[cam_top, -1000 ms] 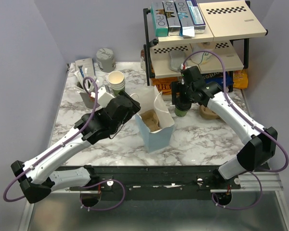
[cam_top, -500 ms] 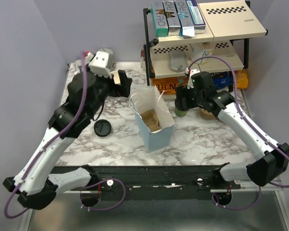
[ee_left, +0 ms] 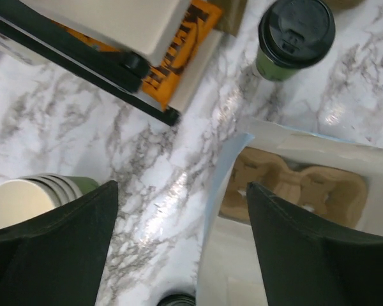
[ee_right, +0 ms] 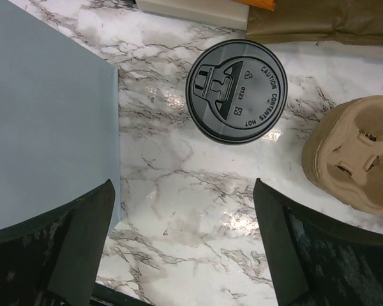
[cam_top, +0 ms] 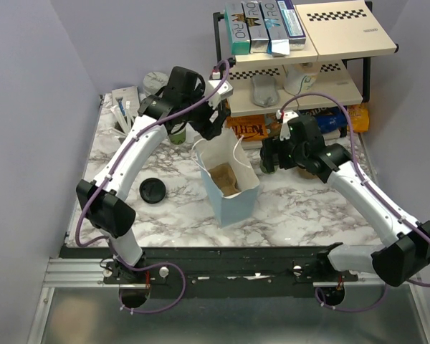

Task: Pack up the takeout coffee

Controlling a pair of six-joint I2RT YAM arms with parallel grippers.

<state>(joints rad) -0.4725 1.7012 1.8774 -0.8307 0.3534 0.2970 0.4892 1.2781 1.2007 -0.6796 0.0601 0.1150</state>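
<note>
The cup is still beyond my right gripper's open fingers, so my right gripper needs to move outward and down onto the lid's tabbed edge by the bag [ee_right: 202,83] next.
The takeout coffee [ee_left: 295,37] is a green paper cup with a black lid, standing upright on the marble between the bag and the shelf rack. The right wrist view looks straight down on its lid [ee_right: 236,90]. My right gripper [ee_right: 182,242] is open and empty, above and just short of the cup; in the top view [cam_top: 269,155] it hides most of the cup. My left gripper [ee_left: 179,248] is open and empty, hovering over the bag's back edge [cam_top: 213,127]. The pale blue paper bag [cam_top: 233,192] stands open with a cardboard cup carrier [ee_left: 293,191] inside.
A black-framed shelf rack [cam_top: 294,68] with boxes stands behind the cup. A stack of lidless cups [ee_left: 25,201] is left of the bag. A loose black lid [cam_top: 152,191] lies on the marble. Spare cardboard carriers [ee_right: 354,156] sit right of the cup.
My left arm has swung from the back-left of the table rightward to above the bag's back edge. My right gripper has stayed over the cup, shifting only slightly.
</note>
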